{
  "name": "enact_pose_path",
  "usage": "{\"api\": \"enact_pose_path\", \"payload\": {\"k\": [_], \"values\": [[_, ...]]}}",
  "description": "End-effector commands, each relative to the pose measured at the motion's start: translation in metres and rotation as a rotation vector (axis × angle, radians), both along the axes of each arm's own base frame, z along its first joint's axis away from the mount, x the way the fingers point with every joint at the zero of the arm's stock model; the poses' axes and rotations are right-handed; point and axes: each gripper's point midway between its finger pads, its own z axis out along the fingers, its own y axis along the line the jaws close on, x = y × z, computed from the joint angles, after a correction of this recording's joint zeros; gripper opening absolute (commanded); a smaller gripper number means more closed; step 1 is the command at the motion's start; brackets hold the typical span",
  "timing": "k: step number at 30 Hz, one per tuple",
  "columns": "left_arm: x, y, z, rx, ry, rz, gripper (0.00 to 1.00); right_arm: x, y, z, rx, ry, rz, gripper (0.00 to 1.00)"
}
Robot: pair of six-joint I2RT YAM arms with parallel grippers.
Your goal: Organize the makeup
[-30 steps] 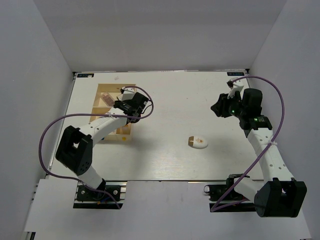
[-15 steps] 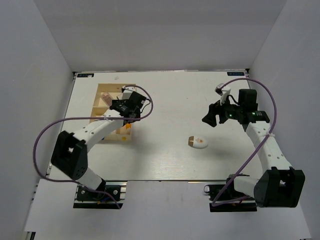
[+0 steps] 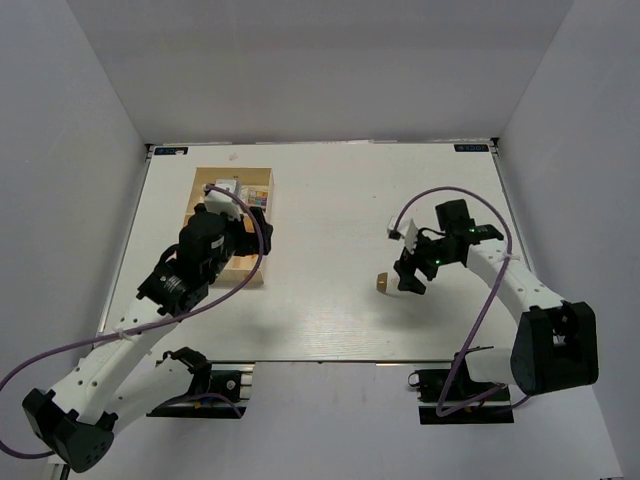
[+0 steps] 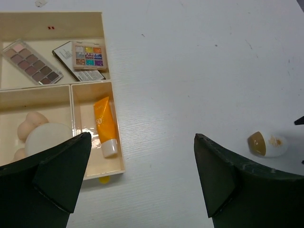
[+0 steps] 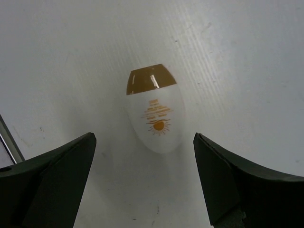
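Observation:
Next I should move my right gripper down and toward the brown cap (image 3: 382,284) to close across the white oval item's body, since it still lies beyond the open fingers.
A white oval item with a brown cap (image 5: 154,114) lies on its side on the table, also visible in the left wrist view (image 4: 267,144). My right gripper (image 5: 144,136) hangs open just above and behind it, one finger on each side, not touching; from above only the cap (image 3: 382,284) shows past the gripper (image 3: 410,275). In the wooden box (image 4: 57,19) lie two eyeshadow palettes (image 4: 31,61) (image 4: 88,55), an orange tube (image 4: 104,126), beige sponges (image 4: 31,124) and a round white disc (image 4: 47,137). My left gripper (image 4: 142,137) is open and holds nothing, high over the right part of the box.
The box (image 3: 232,172) sits at the table's left, with the left arm partly over it. A small yellow bit (image 4: 103,179) pokes out under the box's near edge. Grey walls close in the table on three sides.
Both grippers have opened wide. The left arm rose higher. The right arm swung left and down over the white oval item.

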Motion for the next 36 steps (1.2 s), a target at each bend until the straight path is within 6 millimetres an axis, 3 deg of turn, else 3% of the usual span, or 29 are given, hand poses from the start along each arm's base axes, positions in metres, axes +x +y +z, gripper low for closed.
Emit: {"api": "enact_pose_path", "payload": {"k": [1, 6, 10, 23, 26, 29, 30, 32, 33, 35, 36], "values": [[-0.004, -0.012, -0.005, -0.008, 0.003, -0.085, 0.98, -0.001, 0.008, -0.019, -0.081, -0.049, 0.088, 0.89], [-0.01, -0.014, 0.004, -0.037, -0.023, -0.112, 0.98, 0.001, 0.012, -0.05, -0.2, -0.054, 0.1, 0.89], [-0.014, -0.014, 0.009, -0.05, -0.039, -0.122, 0.98, 0.013, 0.016, -0.055, -0.248, -0.1, 0.068, 0.89], [-0.018, -0.016, 0.012, -0.062, -0.049, -0.14, 0.98, 0.013, 0.018, -0.084, -0.366, -0.076, 0.083, 0.86], [-0.018, -0.014, 0.013, -0.062, -0.053, -0.134, 0.98, 0.014, 0.016, -0.085, -0.373, -0.071, 0.078, 0.77], [-0.018, -0.013, 0.014, -0.064, -0.059, -0.13, 0.98, 0.009, 0.014, -0.086, -0.382, -0.054, 0.084, 0.58], [-0.019, -0.013, 0.015, -0.066, -0.061, -0.128, 0.98, 0.008, 0.015, -0.086, -0.379, -0.053, 0.096, 0.44], [-0.019, -0.013, 0.016, -0.068, -0.067, -0.131, 0.98, 0.005, 0.014, -0.084, -0.382, -0.032, 0.099, 0.33], [-0.02, -0.013, 0.017, -0.071, -0.07, -0.134, 0.98, 0.004, 0.017, -0.083, -0.371, -0.023, 0.107, 0.2], [-0.022, -0.014, 0.021, -0.08, -0.089, -0.151, 0.98, 0.004, 0.025, -0.072, -0.351, -0.016, 0.116, 0.04], [-0.023, -0.016, 0.024, -0.084, -0.103, -0.163, 0.98, 0.001, 0.033, -0.068, -0.328, -0.005, 0.134, 0.04]]}}
